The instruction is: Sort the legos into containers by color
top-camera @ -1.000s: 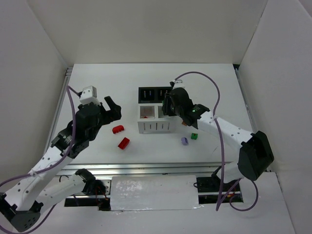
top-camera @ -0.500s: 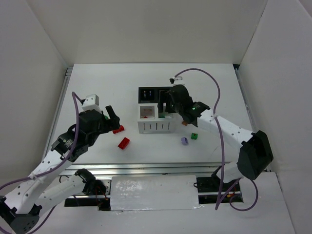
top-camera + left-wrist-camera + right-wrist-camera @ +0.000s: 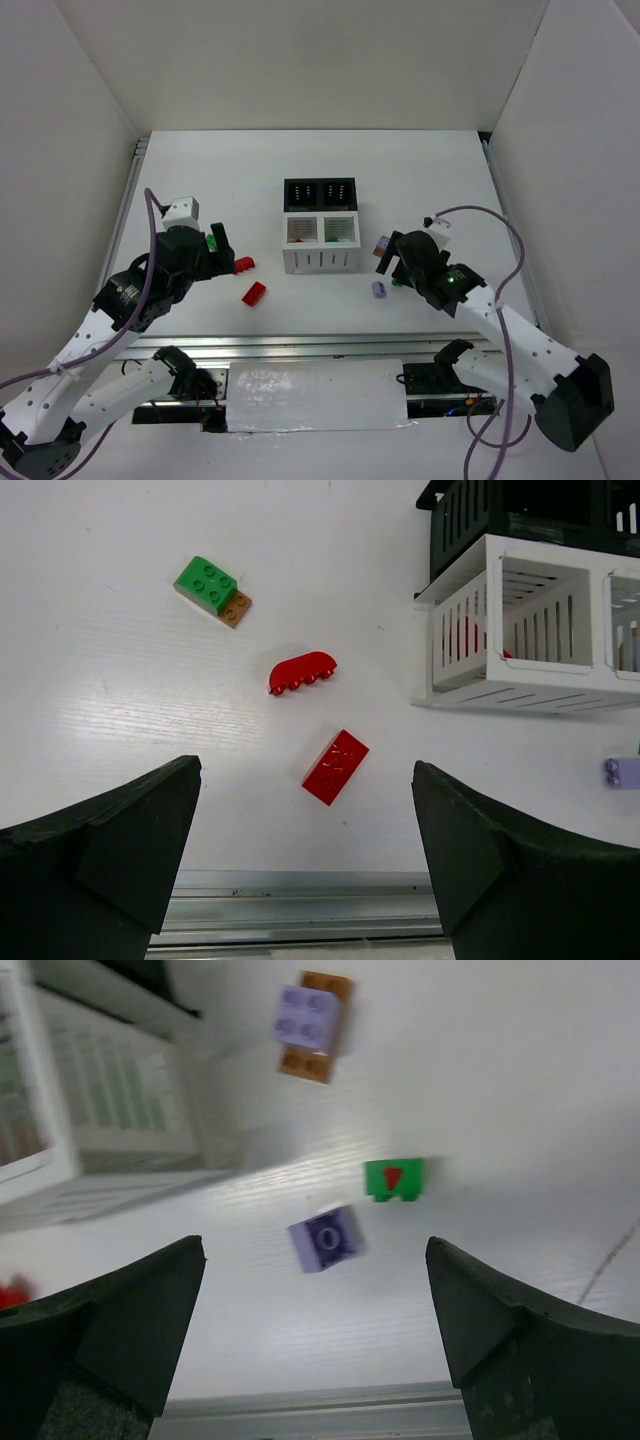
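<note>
The right gripper moves down past the lavender lego next, toward the right in its wrist view, onto the green lego, since green shows in a white container.
The containers point(image 3: 319, 260) stand mid-table, two black compartments behind two white ones; red shows in the left white one point(image 3: 462, 640). Left of them lie a curved red lego point(image 3: 302, 672), a flat red lego point(image 3: 335, 767) and a green lego with a brown piece point(image 3: 213, 589). My left gripper point(image 3: 305, 770) hovers open over the flat red one, holding nothing. To the right lie a lavender lego point(image 3: 325, 1239), a green one point(image 3: 394, 1179) and a lavender lego on brown point(image 3: 313, 1022). My right gripper point(image 3: 315, 1247) is open and empty above the lavender lego.
The table's metal front rail point(image 3: 300, 900) runs just below both grippers. White enclosure walls point(image 3: 80, 120) rise on the left, back and right. The container block's slotted white wall point(image 3: 110, 1110) is left of the right gripper.
My right gripper opened at the right white compartment, then pulled back to the near right over the lavender lego. My left arm moved nearer, over the red legos.
</note>
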Motion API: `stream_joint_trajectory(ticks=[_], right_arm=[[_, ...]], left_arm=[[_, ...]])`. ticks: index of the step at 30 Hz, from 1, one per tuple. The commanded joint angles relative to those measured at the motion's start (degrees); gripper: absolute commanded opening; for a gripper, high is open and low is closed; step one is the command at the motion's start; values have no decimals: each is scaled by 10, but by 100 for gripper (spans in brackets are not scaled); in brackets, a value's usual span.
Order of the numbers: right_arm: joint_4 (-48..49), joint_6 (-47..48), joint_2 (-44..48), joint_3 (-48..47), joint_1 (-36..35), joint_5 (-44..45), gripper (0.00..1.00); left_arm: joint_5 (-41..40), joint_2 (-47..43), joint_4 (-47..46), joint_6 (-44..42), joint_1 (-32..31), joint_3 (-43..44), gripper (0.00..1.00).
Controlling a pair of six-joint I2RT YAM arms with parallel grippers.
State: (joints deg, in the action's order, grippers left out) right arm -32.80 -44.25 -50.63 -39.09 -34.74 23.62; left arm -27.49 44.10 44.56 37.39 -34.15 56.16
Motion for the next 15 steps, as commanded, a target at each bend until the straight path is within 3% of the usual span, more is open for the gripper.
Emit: stream_joint_trajectory(ticks=[1, 9, 15], right_arm=[[-17, -47, -64, 21, 41, 16, 98], [39, 8, -183, 21, 122, -80, 85], [38, 47, -248, -14, 134, -124, 85]], left_arm=[[-22, -5, 19, -17, 3, -8, 100], [-18, -52, 2, -17, 1, -23, 99], [-6, -45, 2, -21, 1, -24, 100]])
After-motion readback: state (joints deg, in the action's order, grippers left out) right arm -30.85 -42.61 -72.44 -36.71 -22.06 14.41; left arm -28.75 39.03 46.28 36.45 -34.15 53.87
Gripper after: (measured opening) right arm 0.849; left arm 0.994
